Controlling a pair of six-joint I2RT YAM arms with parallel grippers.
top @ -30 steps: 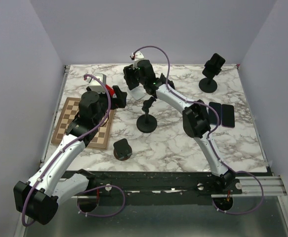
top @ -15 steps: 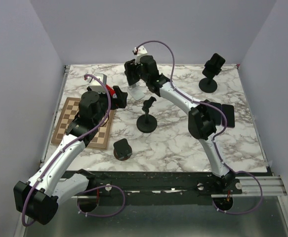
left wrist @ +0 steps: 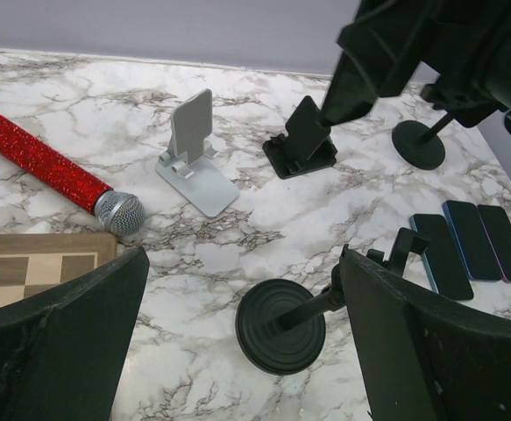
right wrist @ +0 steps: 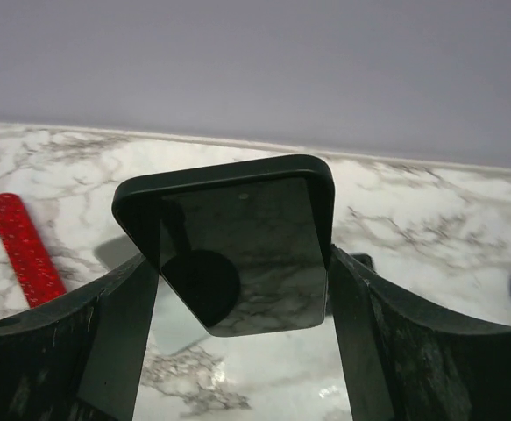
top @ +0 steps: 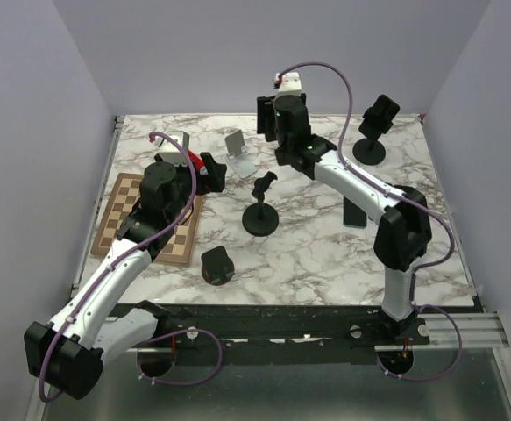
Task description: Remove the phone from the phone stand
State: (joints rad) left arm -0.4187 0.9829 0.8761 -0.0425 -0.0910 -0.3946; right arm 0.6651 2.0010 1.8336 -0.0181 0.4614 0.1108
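Note:
The bare marble beside the flat phones is clear, so next I need to move my right gripper back and down onto it, tilt the phone flat and release it there.
In the right wrist view a black phone (right wrist: 237,246) with a glossy screen stands upright between my right fingers. My right gripper (right wrist: 242,298) is shut on it by its two long sides. From above, the right gripper (top: 273,118) hangs high over the back of the table, to the right of the silver phone stand (top: 237,151). That stand (left wrist: 194,149) holds nothing. My left gripper (left wrist: 242,263) is open and bare, hovering left of centre (top: 209,171) over the marble.
A red microphone (left wrist: 45,162) lies by a chessboard (top: 128,210). A black round-base stand (top: 260,215) rises mid-table, a small black one (top: 217,265) sits near the front, another (top: 373,132) at the back right. A black folding stand (left wrist: 301,140) and three flat phones (left wrist: 470,254) lie right.
My right gripper has risen and swung right with the phone, away from the silver stand, which now stands bare. The left arm has not moved.

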